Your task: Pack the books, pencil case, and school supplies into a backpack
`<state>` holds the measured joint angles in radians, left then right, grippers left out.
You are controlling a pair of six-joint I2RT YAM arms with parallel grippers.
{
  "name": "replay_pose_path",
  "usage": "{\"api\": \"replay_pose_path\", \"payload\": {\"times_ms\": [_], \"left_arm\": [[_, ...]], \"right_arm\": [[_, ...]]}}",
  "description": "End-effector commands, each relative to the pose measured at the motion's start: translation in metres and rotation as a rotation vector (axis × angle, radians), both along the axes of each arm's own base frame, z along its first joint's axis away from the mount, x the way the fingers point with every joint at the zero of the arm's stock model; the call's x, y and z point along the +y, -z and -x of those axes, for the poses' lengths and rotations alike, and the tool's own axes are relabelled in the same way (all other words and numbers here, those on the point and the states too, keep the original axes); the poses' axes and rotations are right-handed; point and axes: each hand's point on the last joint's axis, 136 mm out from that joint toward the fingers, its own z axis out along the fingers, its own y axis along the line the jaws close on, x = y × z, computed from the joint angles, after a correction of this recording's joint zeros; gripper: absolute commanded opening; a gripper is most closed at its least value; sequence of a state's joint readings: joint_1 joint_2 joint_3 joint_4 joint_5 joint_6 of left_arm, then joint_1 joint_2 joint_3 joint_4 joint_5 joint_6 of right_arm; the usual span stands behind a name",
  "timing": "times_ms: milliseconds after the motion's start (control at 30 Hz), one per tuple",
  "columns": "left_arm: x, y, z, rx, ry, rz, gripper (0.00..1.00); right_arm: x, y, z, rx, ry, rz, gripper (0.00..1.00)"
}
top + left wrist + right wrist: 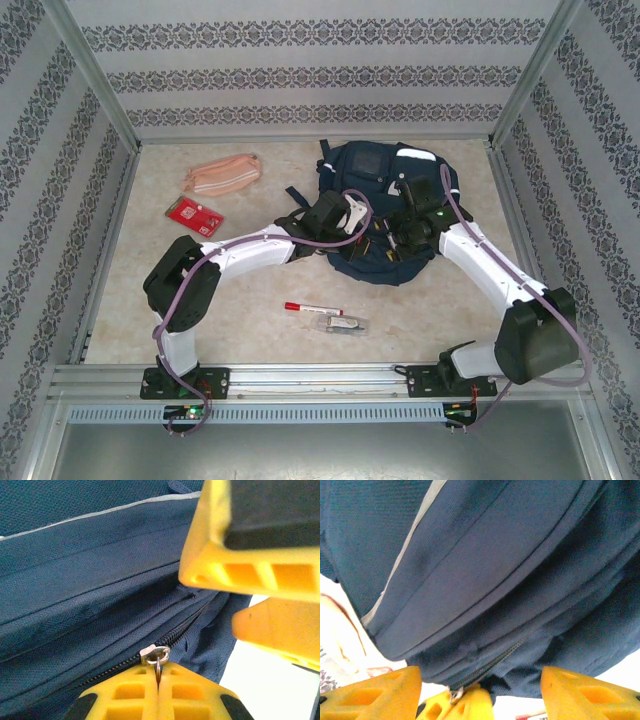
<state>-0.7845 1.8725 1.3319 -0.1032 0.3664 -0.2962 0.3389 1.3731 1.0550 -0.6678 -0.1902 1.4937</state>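
My left gripper needs to pull the metal zip pull outward along the zip toward the backpack's strap side [325, 180] next and let go of it there, because the toothed line goes on that way.
The navy backpack [385, 190] lies at the back right of the table, zip line [100, 672] facing the arms. My left gripper [159, 669] is shut on the metal zip pull [156, 655] at the bag's near edge. My right gripper [480, 677] stands open right opposite it; its yellow fingers [235, 560] hang over the same zip, apart from the fabric. From above, the left gripper [368, 232] and the right gripper [398, 238] meet at the bag's front. The pink pencil case [222, 174], red packet [194, 215], marker [312, 309] and clear-wrapped item [343, 324] lie on the table. The books are out of view.
Patterned walls with metal posts [95, 75] close in the table on three sides. A metal rail [320, 378] carrying both arm bases runs along the near edge. Dark straps [298, 200] trail from the backpack's left side.
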Motion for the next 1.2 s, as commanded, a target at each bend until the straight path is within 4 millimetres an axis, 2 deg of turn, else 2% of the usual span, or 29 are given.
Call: {"api": "replay_pose_path", "payload": {"times_ms": [0,100,133,233,300,367,467,600,700,833,900,1067,1167], "left_arm": [[-0.023,-0.032,-0.005,-0.071,0.052,0.107,0.0],[-0.026,-0.035,-0.004,-0.067,0.064,0.116,0.0],[-0.027,-0.039,-0.003,-0.068,0.066,0.128,0.0],[-0.025,-0.043,0.002,-0.089,0.093,0.132,0.0],[-0.016,-0.039,0.001,-0.114,0.094,0.077,0.0],[-0.005,-0.034,-0.004,-0.13,0.072,0.042,0.0],[0.019,-0.024,-0.016,-0.137,0.036,-0.004,0.0],[0.066,-0.001,-0.034,-0.149,-0.038,-0.153,0.0],[0.102,0.003,-0.052,-0.159,-0.132,-0.174,0.0],[0.149,0.006,-0.074,-0.185,-0.244,-0.225,0.0],[0.17,0.013,-0.085,-0.199,-0.286,-0.247,0.0],[0.193,0.042,-0.11,-0.201,-0.302,-0.324,0.0],[0.198,0.058,-0.128,-0.153,-0.31,-0.326,0.0]], "right_arm": [[0.005,0.015,0.005,0.046,0.031,-0.023,0.64],[0.01,0.028,0.001,0.06,0.047,-0.048,0.61],[0.016,0.041,-0.002,0.092,0.051,-0.06,0.56],[0.021,0.051,-0.012,0.073,0.022,-0.058,0.34],[0.018,0.055,-0.009,0.072,0.006,-0.03,0.14],[0.012,0.055,-0.008,0.059,-0.01,-0.006,0.0],[0.003,0.043,-0.012,-0.005,-0.07,0.025,0.0],[-0.008,0.016,-0.016,-0.091,-0.183,0.087,0.0],[-0.004,0.002,-0.015,-0.119,-0.308,0.073,0.0],[0.002,-0.007,-0.007,-0.149,-0.444,0.058,0.0],[0.008,-0.021,-0.008,-0.203,-0.533,0.054,0.0],[0.003,-0.045,-0.005,-0.266,-0.671,0.111,0.0],[-0.001,-0.061,-0.007,-0.308,-0.705,0.126,0.0]]}}
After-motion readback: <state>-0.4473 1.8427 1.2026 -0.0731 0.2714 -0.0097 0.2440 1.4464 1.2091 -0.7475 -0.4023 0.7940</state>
